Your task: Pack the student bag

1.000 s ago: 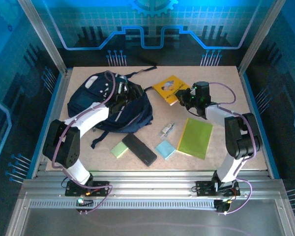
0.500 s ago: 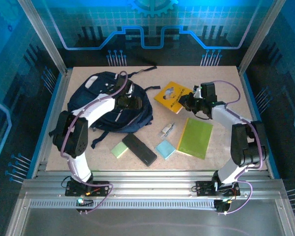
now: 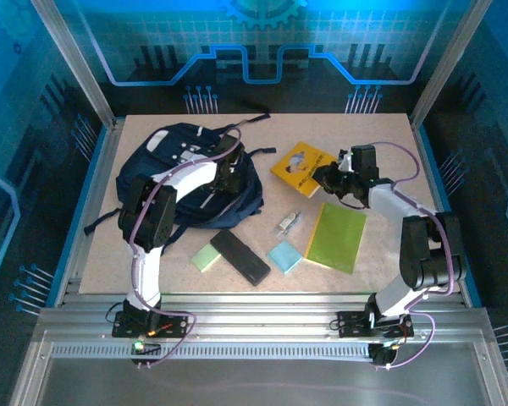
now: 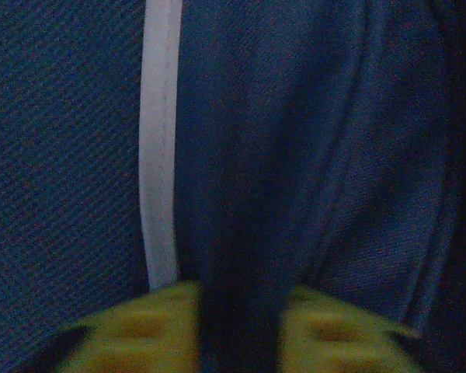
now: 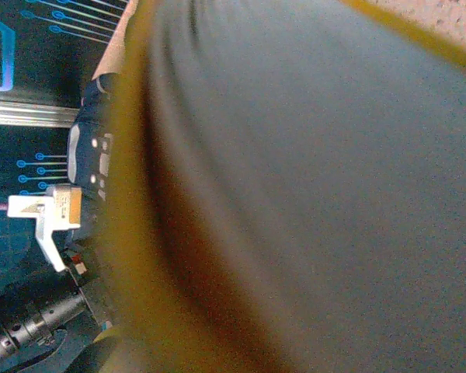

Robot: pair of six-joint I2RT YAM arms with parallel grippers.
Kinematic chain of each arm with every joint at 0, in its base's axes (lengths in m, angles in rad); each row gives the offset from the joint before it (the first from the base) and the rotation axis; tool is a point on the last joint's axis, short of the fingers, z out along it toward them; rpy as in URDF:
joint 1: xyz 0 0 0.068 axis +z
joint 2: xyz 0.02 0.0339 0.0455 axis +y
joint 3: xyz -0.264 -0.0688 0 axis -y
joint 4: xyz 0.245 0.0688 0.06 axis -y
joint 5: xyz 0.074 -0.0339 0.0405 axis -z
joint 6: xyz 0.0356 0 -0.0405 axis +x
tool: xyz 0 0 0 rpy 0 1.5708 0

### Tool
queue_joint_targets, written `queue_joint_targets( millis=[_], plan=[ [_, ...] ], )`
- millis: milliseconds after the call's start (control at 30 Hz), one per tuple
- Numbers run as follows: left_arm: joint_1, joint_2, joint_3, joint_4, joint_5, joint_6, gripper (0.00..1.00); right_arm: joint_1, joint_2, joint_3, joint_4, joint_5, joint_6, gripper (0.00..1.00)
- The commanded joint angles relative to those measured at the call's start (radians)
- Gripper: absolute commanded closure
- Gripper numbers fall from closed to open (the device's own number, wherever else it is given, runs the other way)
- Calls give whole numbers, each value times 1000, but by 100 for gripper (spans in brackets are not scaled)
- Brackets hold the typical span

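My right gripper slides the yellow book (image 3: 296, 162) into the bag's side facing the gripper next and releases it there, because the book is still outside the bag.
The student bag (image 3: 241, 201), dark navy, lies at the back left of the table. My left gripper (image 3: 230, 173) reaches across its right half. In the left wrist view its yellow-green fingers (image 4: 140, 334) are shut on a dark fold of the bag's fabric (image 4: 357, 155), just right of the pale zipper stripe (image 4: 159, 140). My right gripper (image 3: 325, 176) sits at the right edge of a yellow book (image 3: 296, 162) and is shut on it. The book's grey face and yellow edge (image 5: 311, 186) are blurred and very close in the right wrist view.
In front of the bag lie a black rectangular case (image 3: 240, 257), a light green pad (image 3: 207, 257) and a light blue pad (image 3: 284, 256). A small clear item (image 3: 289, 223) and a green folder (image 3: 337, 236) lie right of centre. Frame posts line the table edges.
My left gripper moved right and back across the bag and shut on its fabric. My right gripper shifted slightly right, still at the yellow book's edge.
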Motion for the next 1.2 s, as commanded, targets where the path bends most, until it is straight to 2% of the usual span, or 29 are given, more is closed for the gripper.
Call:
queue_joint_targets(
  millis=[0, 233, 467, 700, 833, 1000, 1167],
  plan=[
    [7, 121, 2, -94, 44, 30, 100, -25, -62, 8, 55, -23, -23, 100],
    [18, 35, 152, -93, 239, 41, 100, -40, -90, 55, -1, -13, -81, 100],
    [77, 64, 507, -193, 499, 8, 100, -70, -128, 66, -50, -43, -122, 100],
    [82, 149, 813, -316, 566, -5, 100, -57, -151, 98, -66, -86, -132, 100],
    [83, 177, 873, -315, 618, -37, 100, -56, -170, 117, -85, -80, -146, 100],
    [105, 198, 879, -195, 816, -180, 100, -30, -164, 139, -74, -100, -144, 100],
    [105, 205, 913, -160, 852, -230, 100, 45, -53, 181, -14, -136, -122, 100]
  ],
)
